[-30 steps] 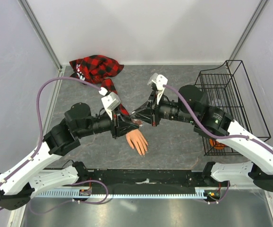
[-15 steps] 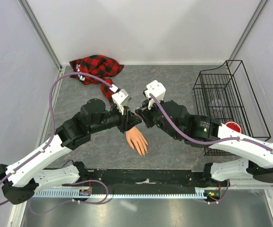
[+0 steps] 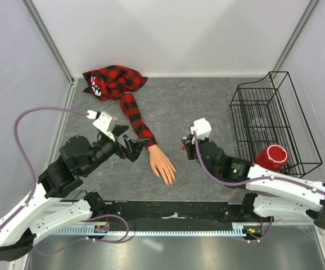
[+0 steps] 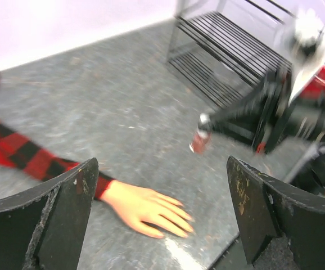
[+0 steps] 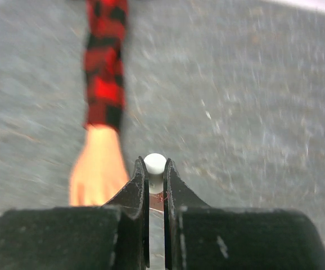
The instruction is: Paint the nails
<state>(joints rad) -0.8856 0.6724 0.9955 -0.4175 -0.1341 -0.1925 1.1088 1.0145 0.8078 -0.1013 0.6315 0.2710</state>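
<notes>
The bottle goes down a good way next in my right gripper, slightly away from the mannequin hand and toward the basket, and then comes to rest on the grey table.
The peach mannequin hand [image 3: 162, 165] lies palm down on the grey table, coming out of a red-and-black plaid sleeve [image 3: 132, 110]. Its nails [image 3: 171, 179] are at the fingertips and too small to make out; in the left wrist view the fingertips [image 4: 180, 220] are blurred. My left gripper [image 3: 138, 148] is just left of the wrist, open wide and holding nothing, with the hand [image 4: 145, 207] showing between its fingers [image 4: 75, 197]. My right gripper [image 3: 183, 145] is to the right of the hand, shut on a tiny white-capped reddish bottle [image 5: 155, 165], also visible in the left wrist view [image 4: 198, 138].
A black wire basket [image 3: 263, 98] stands at the right with a red cup [image 3: 270, 156] at its near end. The rest of the plaid garment [image 3: 113, 80] is bunched at the back left. White walls close in the table at the back and sides.
Both grippers were together above the hand's wrist. My left gripper has opened and pulled back to the left. The right arm has drawn back to the right with the bottle.
</notes>
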